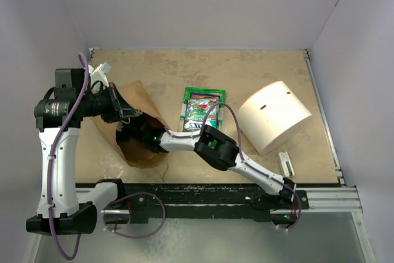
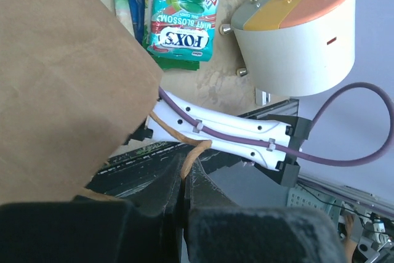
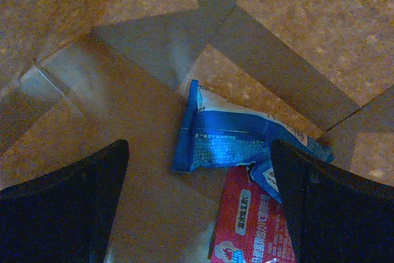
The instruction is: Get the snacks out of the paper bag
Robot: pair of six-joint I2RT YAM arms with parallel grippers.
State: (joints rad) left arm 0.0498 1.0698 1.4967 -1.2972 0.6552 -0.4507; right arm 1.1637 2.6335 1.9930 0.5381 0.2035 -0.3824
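Note:
My right gripper has the blue packet's end with the flat sealed edge between its open fingers, so it will move onto that end next and close.
The brown paper bag [image 1: 143, 100] lies on its side at the left, mouth toward the right. My left gripper [image 1: 125, 113] is shut on its thin twisted handle [image 2: 192, 155], holding the mouth up; the left gripper [image 2: 183, 175] shows the handle pinched between its fingers. My right gripper [image 1: 132, 136] reaches inside the bag. The right gripper [image 3: 197, 210] is open, and between its fingers lie a blue snack packet [image 3: 237, 143] and a red one [image 3: 252, 229] on the bag's floor. Several other snacks [image 1: 202, 110], green ones among them, lie on the table outside the bag [image 2: 61, 78].
A white cylindrical container [image 1: 274, 116] lies on its side at the right, near the packets [image 2: 183, 13]. The right arm's white link [image 2: 228, 133] crosses in front of the bag's mouth. Walls enclose the table on three sides.

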